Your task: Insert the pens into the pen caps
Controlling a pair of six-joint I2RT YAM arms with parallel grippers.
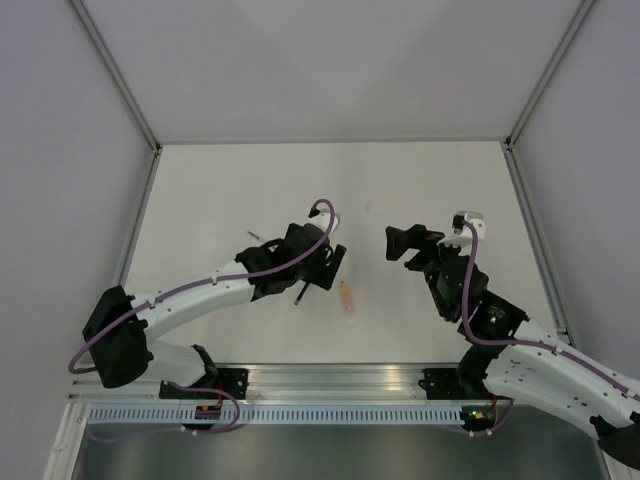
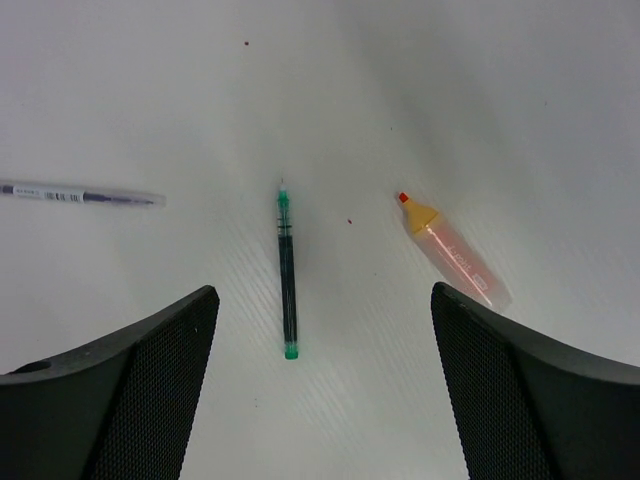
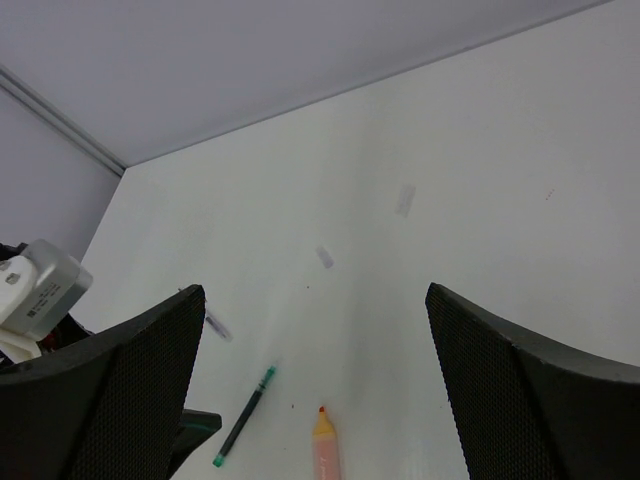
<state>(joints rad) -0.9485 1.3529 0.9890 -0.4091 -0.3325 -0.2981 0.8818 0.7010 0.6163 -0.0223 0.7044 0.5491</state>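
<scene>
My left gripper lowers toward the left in the top view next and closes on the dark pen's body near its tipless end, so the pen's tip stays clear.
The dark pen with green ends lies on the white table, its near end between my left gripper's open fingers and below them. It also shows in the top view and the right wrist view. The pale orange pen lies uncapped to its right, red tip showing; it also shows in the top view and the right wrist view. My left gripper is open and empty above them. My right gripper is open, empty and raised, to the right of the pens. No orange-yellow or teal-green cap is in view.
A thin clear pen with a dark core lies to the left of the dark pen. Two small pale translucent pieces lie farther back on the table; I cannot tell what they are. Grey walls enclose the table on three sides.
</scene>
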